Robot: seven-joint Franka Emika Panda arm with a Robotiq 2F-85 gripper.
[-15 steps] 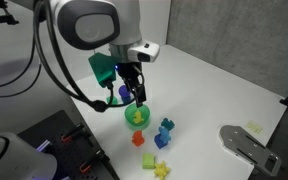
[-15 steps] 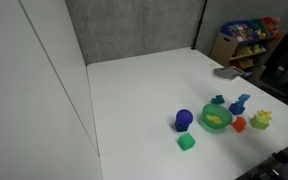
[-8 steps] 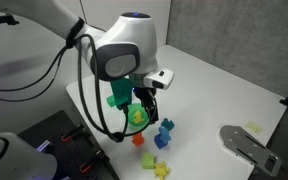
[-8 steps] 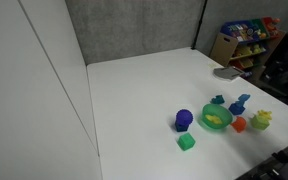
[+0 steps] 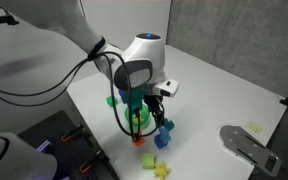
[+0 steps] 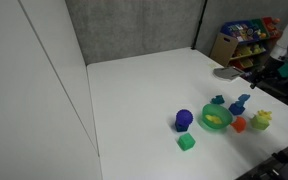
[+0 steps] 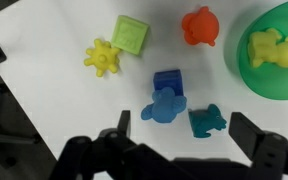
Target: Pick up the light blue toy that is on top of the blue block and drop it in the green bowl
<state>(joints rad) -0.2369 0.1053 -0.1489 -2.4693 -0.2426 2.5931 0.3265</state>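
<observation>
The light blue toy is still below and beyond my gripper's open fingers, so my gripper should reach outward and down to it next.
The light blue toy lies on top of the darker blue block in the wrist view; both also show in both exterior views, the toy and the pair. The green bowl holds a yellow toy and stands to the right of the block; it shows in both exterior views. My gripper is open and empty, hovering above the table. Its fingers straddle the toy's near end and a teal toy. In an exterior view the gripper hangs between the bowl and the blue toys.
A red toy, a yellow-green cube and a yellow knobby toy lie beyond the block. A purple-blue ball and a small green cube sit beside the bowl. A grey metal piece lies near the table's edge.
The arm has swung from over the green bowl toward the blue toys and come lower. The gripper stays open. No toy has moved.
</observation>
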